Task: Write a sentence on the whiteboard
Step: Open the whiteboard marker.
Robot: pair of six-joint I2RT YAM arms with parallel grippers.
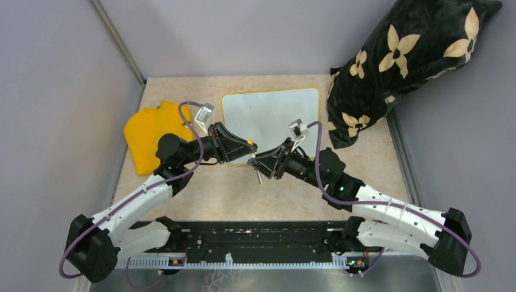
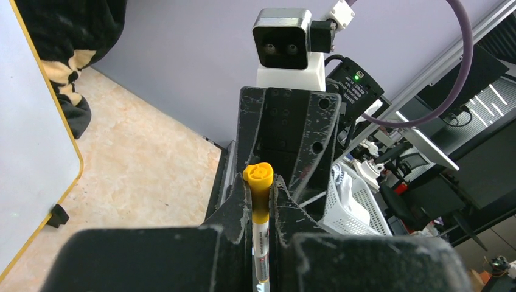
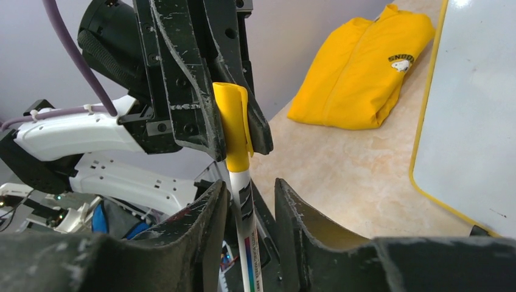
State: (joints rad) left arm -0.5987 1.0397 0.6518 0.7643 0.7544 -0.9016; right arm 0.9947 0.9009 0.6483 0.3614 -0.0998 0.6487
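Observation:
My left gripper swings over, turns downward, lowers the marker's yellow cap (image 2: 258, 173) and lets go next. Bare tabletop lies below the gripper and to its left in the top view.
A blank whiteboard (image 1: 271, 112) with a yellow frame lies at the middle back of the table; no sentence shows on it. Its edge appears in the left wrist view (image 2: 30, 121) and the right wrist view (image 3: 474, 121). A white marker (image 1: 260, 175) hangs in the air in front of the board. My left gripper (image 1: 246, 146) is shut on its yellow cap (image 2: 258, 173), seen also from the right wrist (image 3: 231, 121). My right gripper (image 3: 251, 188) stands open around the white barrel (image 3: 251, 252), which lies close to one finger with a gap to the other.
A folded yellow cloth (image 1: 152, 131) lies left of the board. A black cushion with cream flowers (image 1: 401, 61) leans against the right wall, near the board's right side. Grey walls close in the left, back and right. A black rail (image 1: 261, 240) runs along the near edge.

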